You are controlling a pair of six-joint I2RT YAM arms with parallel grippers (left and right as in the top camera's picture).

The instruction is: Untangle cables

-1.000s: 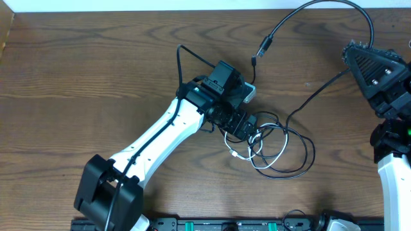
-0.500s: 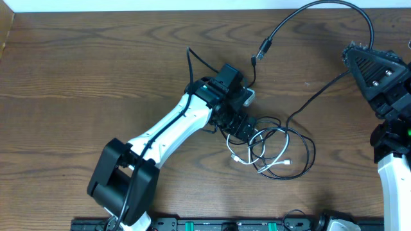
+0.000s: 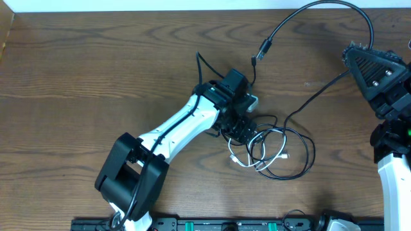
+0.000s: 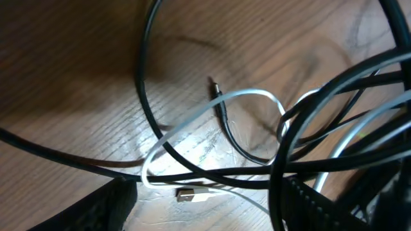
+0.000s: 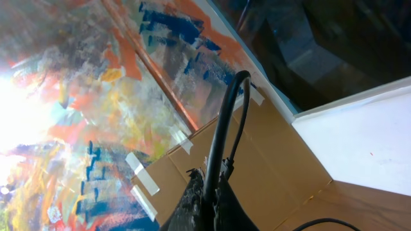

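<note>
The cable's plug hangs clear of the tangle. Next, my raised right gripper should move gently to the right in the overhead view and release the cable above the bare tabletop.
The cables (image 3: pixel 282 151) lie in a loose tangle of black loops and one white cord (image 3: pixel 246 164) right of the table's middle. My left gripper (image 3: pixel 249 133) is down at the tangle's left edge. In the left wrist view it (image 4: pixel 205 206) is open, with black strands and the white cord's flat plug (image 4: pixel 192 194) between its fingers (image 4: pixel 106 205). A thin black jack plug (image 4: pixel 215 90) lies just beyond. My right gripper (image 3: pixel 355 51) is raised at the far right, shut on a black cable (image 5: pixel 225 128) that arcs over to a loose plug (image 3: pixel 264 46).
A second small black plug (image 3: pixel 254 60) lies beside my left wrist. A black strand (image 3: pixel 318 93) runs from below the right gripper into the tangle. The right arm's white forearm (image 3: pixel 392 173) is at the right edge, and a black rail (image 3: pixel 225 224) lines the front.
My left arm has lowered toward the tangle, and its jaws have narrowed. The white cord's loop has shifted a little. The right arm has stayed still.
</note>
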